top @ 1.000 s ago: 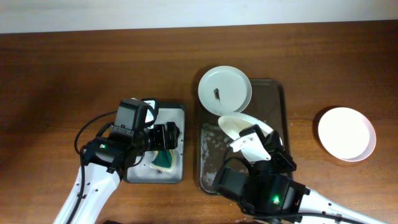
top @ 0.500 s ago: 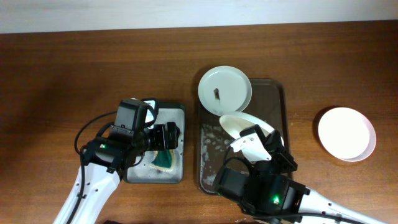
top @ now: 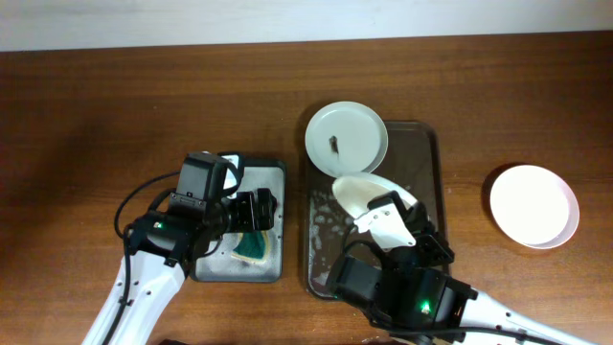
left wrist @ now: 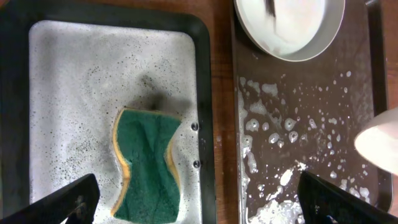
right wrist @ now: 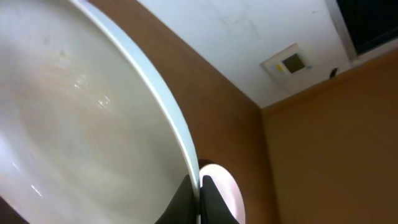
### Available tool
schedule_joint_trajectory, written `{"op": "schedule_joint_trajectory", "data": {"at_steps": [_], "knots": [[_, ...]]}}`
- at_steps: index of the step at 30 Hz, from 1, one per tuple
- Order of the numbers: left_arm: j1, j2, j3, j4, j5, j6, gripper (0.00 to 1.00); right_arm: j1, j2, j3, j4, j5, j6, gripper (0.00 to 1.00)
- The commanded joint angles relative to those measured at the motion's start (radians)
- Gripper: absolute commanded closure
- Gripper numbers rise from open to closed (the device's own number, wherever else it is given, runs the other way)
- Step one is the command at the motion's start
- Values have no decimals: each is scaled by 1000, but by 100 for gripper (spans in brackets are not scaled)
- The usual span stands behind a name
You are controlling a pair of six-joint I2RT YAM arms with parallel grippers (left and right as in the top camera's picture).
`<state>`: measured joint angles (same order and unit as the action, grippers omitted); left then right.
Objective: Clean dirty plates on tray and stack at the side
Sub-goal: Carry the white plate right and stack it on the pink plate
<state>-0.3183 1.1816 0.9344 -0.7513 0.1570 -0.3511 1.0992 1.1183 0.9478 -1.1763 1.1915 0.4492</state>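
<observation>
The pink плate [top: 533, 205] [right wrist: 225, 191] is below my right gripper and to its right in the overhead view, so that gripper should next carry the second plate's rim over it, lower and let go to stack.
The dark brown tray [top: 427, 163] lies right of centre, wet with suds. A white plate with a dark speck [top: 346, 137] rests on its far left corner and shows in the left wrist view [left wrist: 289, 28]. My right gripper [right wrist: 199, 186] is shut on the rim of a second plate [top: 362, 195], held tilted above the tray; it fills the right wrist view [right wrist: 74, 118]. A third clean plate [top: 533, 205] lies on the table at the right, also behind the held rim [right wrist: 221, 190]. My left gripper [left wrist: 196, 199] is open above the green-yellow sponge [left wrist: 146, 165].
The sponge [top: 253, 245] lies in a smaller grey tray [top: 270, 172] left of the brown tray, its floor speckled with foam [left wrist: 81, 81]. A strip of wooden table [left wrist: 222, 124] separates the two trays.
The held plate has shifted very slightly to the left over the tray. The left arm has not moved.
</observation>
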Motion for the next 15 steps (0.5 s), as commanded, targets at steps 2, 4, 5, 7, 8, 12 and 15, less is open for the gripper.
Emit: {"op": "schedule_joint_trajectory", "data": {"at_steps": [2, 4, 5, 7, 8, 12, 15], "knots": [[5, -6, 13, 2, -7, 8, 0, -41, 13, 0, -7, -48, 76, 96], [5, -6, 13, 2, -7, 8, 0, -74, 14, 0, -10, -78, 178, 96], [5, -6, 13, 2, -8, 8, 0, -100, 11, 0, -10, -100, 267, 96], [5, -6, 13, 2, -7, 8, 0, -213, 10, 0, 4, -200, 401, 96], [5, -6, 13, 2, -7, 8, 0, -280, 10, 0, 24, -251, 398, 96], [5, -6, 13, 2, -7, 8, 0, -616, 9, 0, 189, -612, 107, 96], [5, -6, 13, 2, -7, 8, 0, -971, 13, 0, 317, -1075, -129, 96]]}}
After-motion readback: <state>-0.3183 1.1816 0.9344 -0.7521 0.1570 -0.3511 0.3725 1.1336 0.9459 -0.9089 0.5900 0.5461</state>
